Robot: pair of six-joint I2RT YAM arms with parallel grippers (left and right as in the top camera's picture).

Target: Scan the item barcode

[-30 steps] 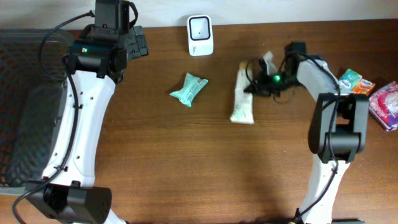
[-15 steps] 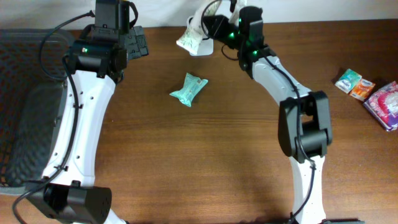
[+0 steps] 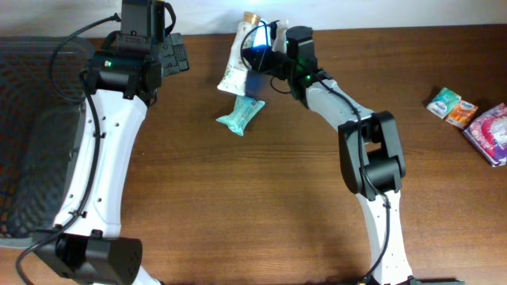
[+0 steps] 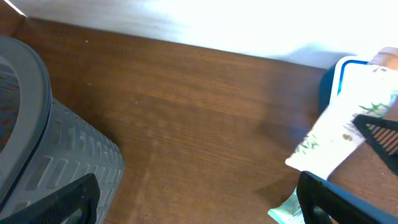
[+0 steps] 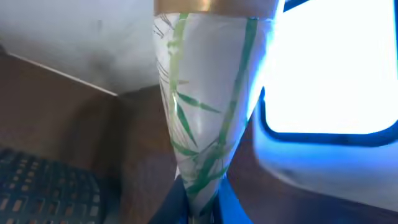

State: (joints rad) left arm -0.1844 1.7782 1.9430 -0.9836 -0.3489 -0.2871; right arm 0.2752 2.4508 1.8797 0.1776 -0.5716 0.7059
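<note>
My right gripper brings the white tube (image 3: 236, 62) to the right in the overhead view next, then down, then releases it beside the small packs, where the tabletop lies bare.
My right gripper (image 3: 267, 57) is shut on the middle of a long white tube (image 3: 236, 62) printed with green bamboo leaves. It holds the tube in the air at the back of the table, just in front of the white scanner (image 3: 255, 41), which glows blue. In the right wrist view the tube (image 5: 205, 93) rises from my shut gripper (image 5: 200, 210), and the scanner's bright window (image 5: 329, 74) lies close to its right. The left wrist view shows the tube (image 4: 342, 134) hanging beside the blue-lit scanner (image 4: 341, 74). My left gripper (image 4: 199, 211) is open and holds nothing, well left of them.
A green packet (image 3: 240, 113) lies on the brown table below the scanner. A grey mesh basket (image 3: 32, 134) fills the left edge. Two small packs (image 3: 445, 101) and a pink pack (image 3: 493, 133) lie at the far right.
My right arm lifted the white tube from the table's right middle and swung it left to the scanner. The tube now hangs lower and the scanner glows blue. The left arm stayed still.
</note>
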